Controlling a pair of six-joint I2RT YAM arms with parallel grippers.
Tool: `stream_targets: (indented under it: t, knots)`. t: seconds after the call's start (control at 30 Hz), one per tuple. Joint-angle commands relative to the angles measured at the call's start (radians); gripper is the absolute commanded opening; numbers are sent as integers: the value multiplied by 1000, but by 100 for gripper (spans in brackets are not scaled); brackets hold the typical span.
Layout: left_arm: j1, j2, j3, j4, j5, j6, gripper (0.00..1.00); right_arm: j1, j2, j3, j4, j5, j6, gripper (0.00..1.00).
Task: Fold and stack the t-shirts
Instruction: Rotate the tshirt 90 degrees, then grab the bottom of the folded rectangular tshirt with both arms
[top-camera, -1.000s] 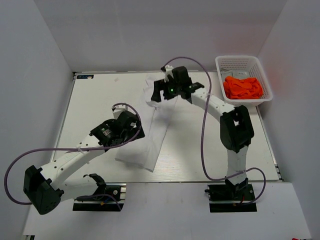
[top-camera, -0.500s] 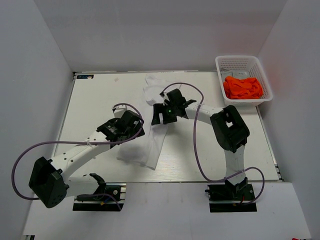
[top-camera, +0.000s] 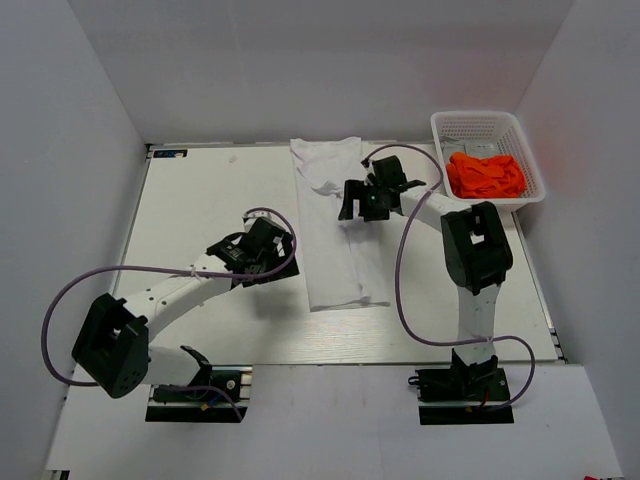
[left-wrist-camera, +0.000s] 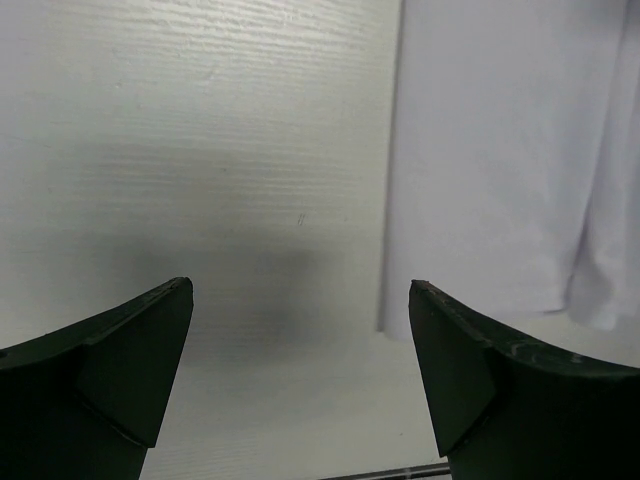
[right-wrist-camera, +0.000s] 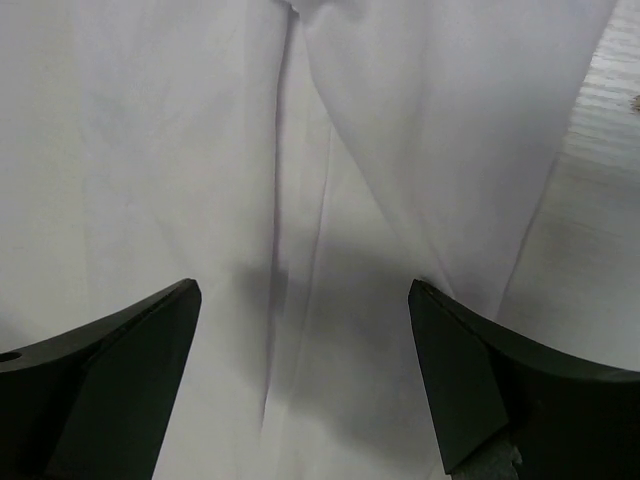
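Observation:
The white t-shirt hem's closest corner (top-camera: 312, 308) (left-wrist-camera: 394, 330) lies below my left gripper, back and to its right in the top view. The gripper's open fingers turn and go down there next.
A white t-shirt (top-camera: 340, 245) lies flat as a long folded strip in the middle of the table, from the far edge towards me. An orange t-shirt (top-camera: 485, 175) lies crumpled in the basket at the far right. My left gripper (top-camera: 285, 252) hovers open just left of the white strip; in the left wrist view the cloth's left edge and near corner (left-wrist-camera: 480, 200) lie to the right of the empty gap (left-wrist-camera: 300, 290). My right gripper (top-camera: 352, 205) hangs open over the strip's upper part; the right wrist view shows creased white cloth (right-wrist-camera: 320, 200) below the empty jaws (right-wrist-camera: 305, 290).
A white plastic lattice basket (top-camera: 447, 125) stands at the table's far right corner, against the right wall. White walls enclose the table on the left, back and right. Purple cables loop off both arms.
The white t-shirt, draped and lifted at an angle before, now lies flat and straight. My right gripper swung towards me and then back out to the right. The left arm shifted right.

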Motion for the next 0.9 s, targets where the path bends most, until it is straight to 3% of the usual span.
stream_targets:
  t: [0.0,0.07,0.17,0.4,0.53,0.67,0.73,0.87]
  knots:
    - [4,23,-22,55,93,57,99,25,-128,11,-55,2,-104,90]
    - [4,46,-35,64,141,95,99,28,-220,-134,15,-57,-60,90]
    - [-22,107,-12,95,235,152,99,21,-357,-298,86,-31,11,90]
    - [-50,170,-45,199,408,223,99,13,-616,-649,-46,112,121,90]
    - [-87,231,-45,221,461,236,99,12,-728,-736,-138,106,111,90]
    - [-125,287,-35,212,471,246,85,16,-756,-790,-166,37,119,90]
    - [-136,300,-35,187,446,237,75,16,-756,-811,-152,-12,134,81]
    - [-148,322,-44,169,417,227,62,16,-725,-836,-158,-36,143,72]
